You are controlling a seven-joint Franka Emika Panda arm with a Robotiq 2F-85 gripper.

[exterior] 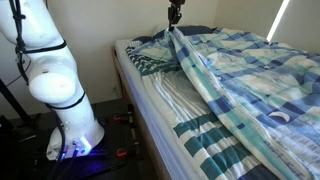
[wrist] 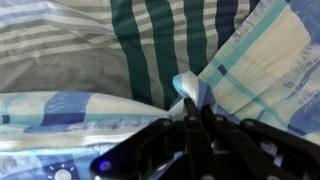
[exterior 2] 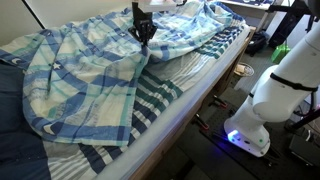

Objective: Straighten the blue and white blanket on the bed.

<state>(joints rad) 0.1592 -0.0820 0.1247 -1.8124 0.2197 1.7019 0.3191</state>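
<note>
My gripper will next pull the lifted fold back toward the base and open over the near edge of the bed, where striped sheet (wrist: 160,40) lies bare.
The plaid blue and white blanket (exterior: 250,70) (exterior 2: 90,70) lies rumpled over the bed (exterior: 165,110) (exterior 2: 165,100), which has a teal-and-white striped sheet. My gripper (exterior: 174,24) (exterior 2: 145,38) is shut on a pinched fold of the blanket and holds it lifted above the bed, so the cloth hangs in a ridge below it. In the wrist view the shut fingers (wrist: 192,108) pinch a tuft of blanket (wrist: 270,60) over the striped sheet (wrist: 160,40).
The robot's white base (exterior: 70,130) (exterior 2: 262,110) stands on the floor beside the bed. A dark pillow (exterior 2: 12,110) lies at one end. A wall runs behind the bed (exterior: 100,30).
</note>
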